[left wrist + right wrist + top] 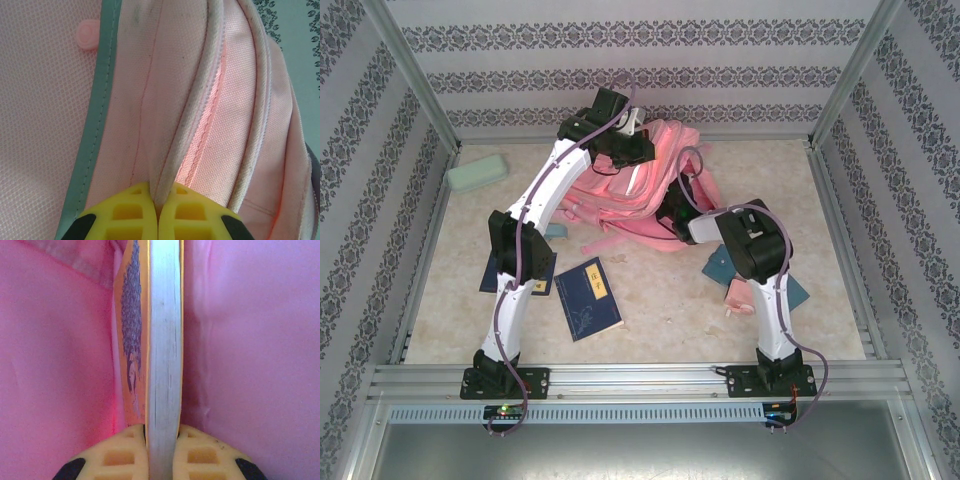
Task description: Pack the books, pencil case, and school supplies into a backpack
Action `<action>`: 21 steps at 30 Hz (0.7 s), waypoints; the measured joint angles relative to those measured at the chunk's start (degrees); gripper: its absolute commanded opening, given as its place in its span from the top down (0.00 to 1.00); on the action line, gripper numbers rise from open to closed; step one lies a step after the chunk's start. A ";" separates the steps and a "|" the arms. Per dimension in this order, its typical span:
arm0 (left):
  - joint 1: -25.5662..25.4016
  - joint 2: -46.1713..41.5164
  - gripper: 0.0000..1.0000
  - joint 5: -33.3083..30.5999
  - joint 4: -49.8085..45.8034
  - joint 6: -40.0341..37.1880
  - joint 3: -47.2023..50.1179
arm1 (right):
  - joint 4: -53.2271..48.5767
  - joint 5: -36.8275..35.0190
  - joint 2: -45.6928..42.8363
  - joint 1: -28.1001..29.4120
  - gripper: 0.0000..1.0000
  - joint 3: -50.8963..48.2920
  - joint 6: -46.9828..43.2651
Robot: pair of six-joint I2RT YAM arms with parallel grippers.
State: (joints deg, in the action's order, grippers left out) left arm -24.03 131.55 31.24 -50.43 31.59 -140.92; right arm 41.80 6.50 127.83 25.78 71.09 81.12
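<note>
The pale fold of trim sits directly between my left gripper's fingers, so next that gripper should stay over the backpack (640,190) and open to free the trim.
The pink backpack (640,190) lies at the back middle of the table. My left gripper (159,194) is shut on a fold of its pale trim (190,125) at the opening. My right gripper (162,432) is shut on the yellow book (162,340), seen edge-on with pink backpack lining (250,340) on both sides. A navy book (588,298) lies flat near the front, and another (498,280) is partly hidden under the left arm. The mint pencil case (478,173) rests at the far left. Teal pads (722,266) and a pink block (740,296) lie beside the right arm.
Metal frame posts and patterned walls close in the table on three sides. A rail (640,380) runs along the near edge by the arm bases. Another teal pad (798,292) lies right of the right arm, and a small one (555,231) lies by the left arm.
</note>
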 measured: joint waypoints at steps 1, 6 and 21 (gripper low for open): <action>0.00 0.00 1.00 -0.15 0.00 -0.02 0.00 | -0.31 -0.26 0.61 0.46 0.95 0.90 0.17; 0.02 0.00 1.00 -1.46 -0.13 -0.50 0.00 | -0.59 -0.52 1.18 0.98 0.60 1.92 0.35; 0.04 0.87 0.98 -2.51 -0.83 -5.70 0.00 | -11.52 -1.09 -23.39 -5.95 0.52 -19.37 -13.94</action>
State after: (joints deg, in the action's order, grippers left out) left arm -23.99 132.42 28.73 -51.27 25.89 -140.92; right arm 30.28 5.41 104.44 19.84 51.72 67.18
